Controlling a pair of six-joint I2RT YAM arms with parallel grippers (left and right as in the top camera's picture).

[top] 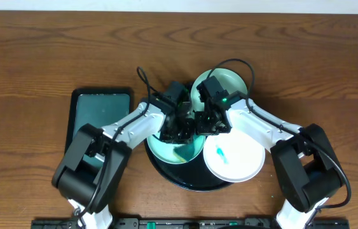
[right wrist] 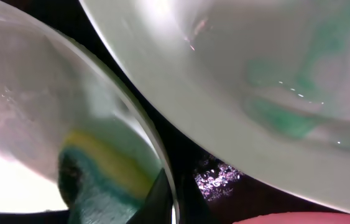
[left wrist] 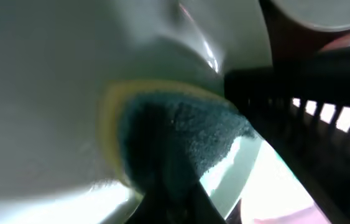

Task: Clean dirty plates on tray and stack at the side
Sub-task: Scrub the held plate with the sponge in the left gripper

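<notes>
The dark green tray (top: 100,112) is empty, so my left gripper will rise out of the plate, carry the sponge over the tray, lower it and release it.
The black tray (top: 185,181) holds three plates. A mint-green plate (top: 179,152) lies at its left, a white plate (top: 236,159) with a teal smear at its right, and a second mint-green plate (top: 229,83) at the back. My left gripper (top: 177,130) (left wrist: 175,186) is shut on a yellow-and-green sponge (left wrist: 187,130), which is pressed into the left plate (left wrist: 38,93). My right gripper (top: 199,127) (right wrist: 173,199) is shut on that plate's rim (right wrist: 131,118). The sponge (right wrist: 100,168) shows inside the plate. A smeared plate (right wrist: 255,74) lies beside it.
A dark green rectangular tray (top: 101,117) sits left of the black tray on the wood-grain table (top: 306,57). Both arms converge over the middle of the black tray, their cables looping above the back plate.
</notes>
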